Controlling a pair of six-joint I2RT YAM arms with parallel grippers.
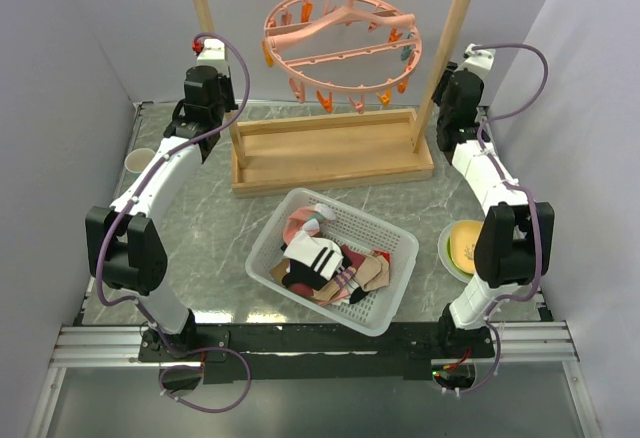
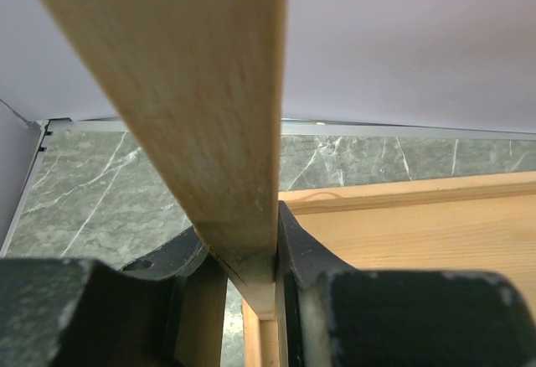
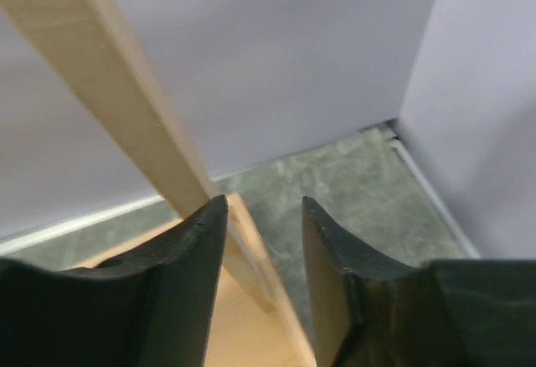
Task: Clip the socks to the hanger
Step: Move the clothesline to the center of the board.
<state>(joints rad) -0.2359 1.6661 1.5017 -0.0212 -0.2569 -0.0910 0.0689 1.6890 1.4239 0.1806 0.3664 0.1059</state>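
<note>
The rack [image 1: 330,153] stands near the far wall, so my left gripper will pull the rack's post back toward the bare tabletop before the rack's wooden base and let go of it.
The salmon-pink ring hanger [image 1: 340,43] with its orange clips hangs from the top bar of a wooden rack [image 1: 330,153]. The socks [image 1: 320,258], striped white, pink, tan and black, lie heaped in a white mesh basket [image 1: 395,303] in front of the rack. My left gripper [image 1: 222,108] [image 2: 240,224] is shut on the rack's left post [image 2: 201,90], with both pads pressed against the wood. My right gripper [image 1: 447,93] [image 3: 264,201] stands open at the right post [image 3: 109,82]. That post runs down past the left finger [image 3: 188,258] into the gap, and the right finger is clear of it.
Grey walls close in the table on the back, left and right. A green plate with a yellow item [image 1: 462,246] sits by the right arm. A small cup [image 1: 138,161] sits at the left edge. The rack's wooden base spans the back middle.
</note>
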